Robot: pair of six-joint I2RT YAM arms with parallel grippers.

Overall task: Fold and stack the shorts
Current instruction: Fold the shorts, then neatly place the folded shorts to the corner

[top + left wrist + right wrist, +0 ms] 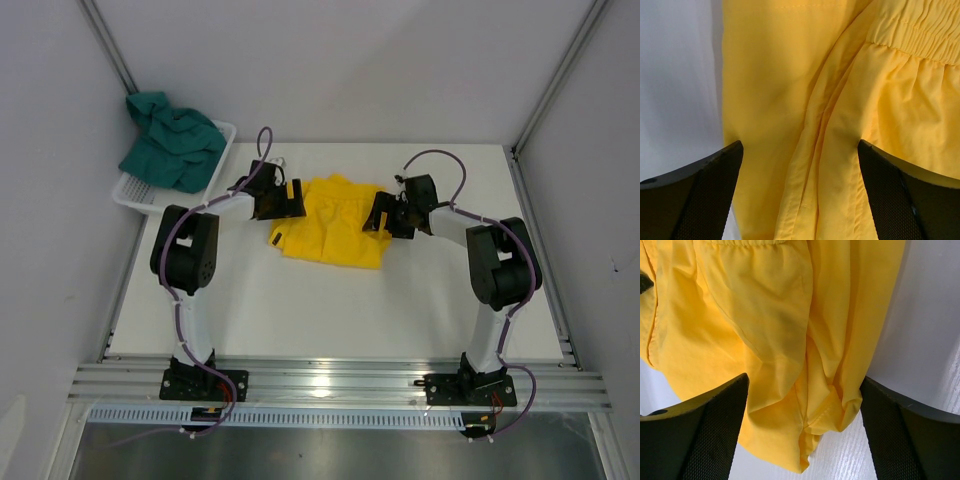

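The long fold beside the shorts' waistband already runs between my left gripper's open fingers. The gripper closes across that fold next, with hardly any shift.
The yellow shorts lie crumpled on the white table, mid-back. My left gripper is open at their left edge. In the left wrist view its jaws stand wide apart over the yellow fabric, near the elastic waistband. My right gripper is open at their right edge. In the right wrist view its jaws straddle a bunched corner of the yellow shorts. The dark teal shorts lie heaped in the white basket at the back left.
Grey enclosure walls with aluminium posts stand on both sides and behind. An aluminium rail runs along the near edge by the arm bases. Bare white table lies in front of the shorts.
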